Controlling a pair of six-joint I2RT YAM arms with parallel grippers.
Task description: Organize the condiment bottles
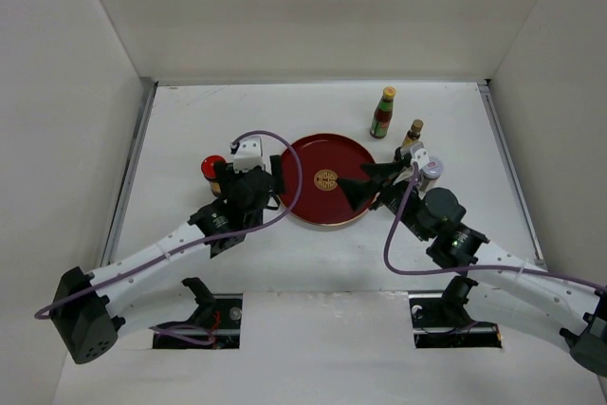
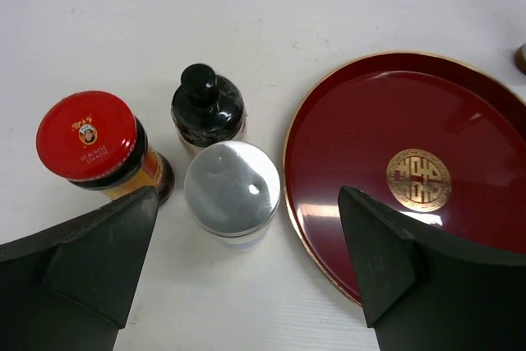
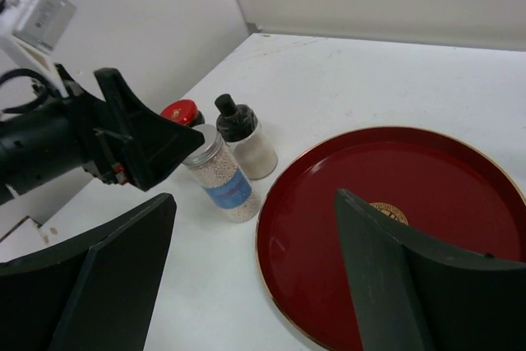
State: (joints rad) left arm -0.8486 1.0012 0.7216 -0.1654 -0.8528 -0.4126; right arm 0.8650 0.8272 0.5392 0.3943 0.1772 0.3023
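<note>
My left gripper lowers next until its fingers are on either side of the jar's silver lid [image 2: 233, 187] and closes there. That jar stands below it, between the open fingers.
The round red tray [image 1: 327, 179] holds nothing. My left gripper [image 1: 277, 182] is open at the tray's left rim. In the left wrist view it [image 2: 248, 195] hovers over a silver-lidded jar [image 2: 233, 187], with a black-capped bottle [image 2: 207, 108] and a red-lidded jar [image 2: 86, 136] beside it. My right gripper [image 1: 353, 187] is open and empty over the tray's right part. Its wrist view [image 3: 255, 196] shows the same silver-lidded jar [image 3: 222, 174], the black-capped bottle [image 3: 245, 141] and the red lid [image 3: 181, 111]. A red sauce bottle with a yellow cap [image 1: 383, 113] stands at the back, just right of the tray.
A small brown bottle with a gold cap [image 1: 412, 133] and another silver-lidded jar [image 1: 432, 171] stand close beside my right arm. White walls enclose the table on three sides. The black-capped bottle and silver-lidded jar on the left are hidden under my left arm in the top view.
</note>
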